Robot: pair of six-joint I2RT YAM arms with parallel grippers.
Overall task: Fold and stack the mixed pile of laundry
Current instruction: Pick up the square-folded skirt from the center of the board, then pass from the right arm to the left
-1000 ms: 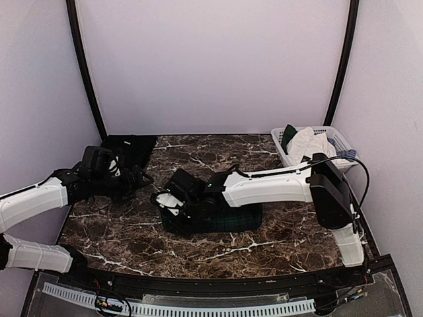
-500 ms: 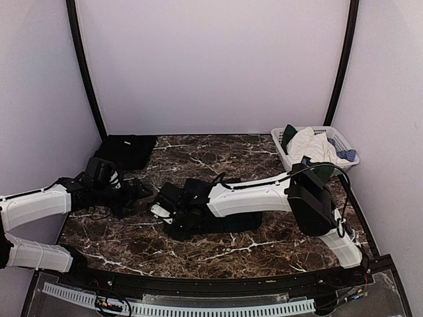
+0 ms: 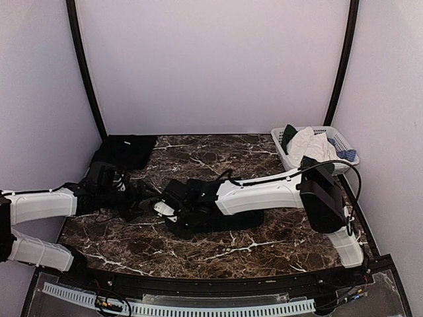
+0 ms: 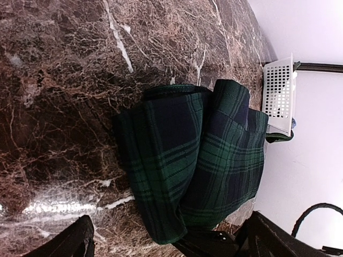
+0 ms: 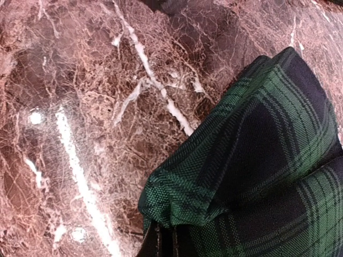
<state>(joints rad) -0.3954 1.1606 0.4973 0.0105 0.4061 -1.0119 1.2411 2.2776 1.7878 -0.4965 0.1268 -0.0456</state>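
My left gripper lowers across and closes beside my right gripper next. The skirt's held end lies below my left gripper and to its right in the top view.
The green-and-navy tartan skirt [image 3: 239, 222] lies folded mid-table, partly under my right arm. The right gripper [image 3: 170, 211] is at its left end, shut on a bunched corner of the skirt [image 5: 182, 198]; the fingertips [image 5: 159, 243] barely show below the fabric. My left gripper [image 3: 147, 195] hovers just left of the skirt, open, with nothing between its fingers [image 4: 69, 243]. In the left wrist view the skirt [image 4: 198, 160] fills the centre between the wide jaws. A plain black cloth [image 3: 125, 150] lies flat at the back left.
A white slatted basket [image 3: 344, 140] at the back right holds white, dark green and bluish garments. The basket [image 4: 280, 91] also shows beyond the skirt in the left wrist view. Brown marble table [image 3: 218, 152] with a black front edge.
The right gripper has shut on the skirt's left corner. The left arm has swung nearer and to the right, closer to the skirt, its gripper still open.
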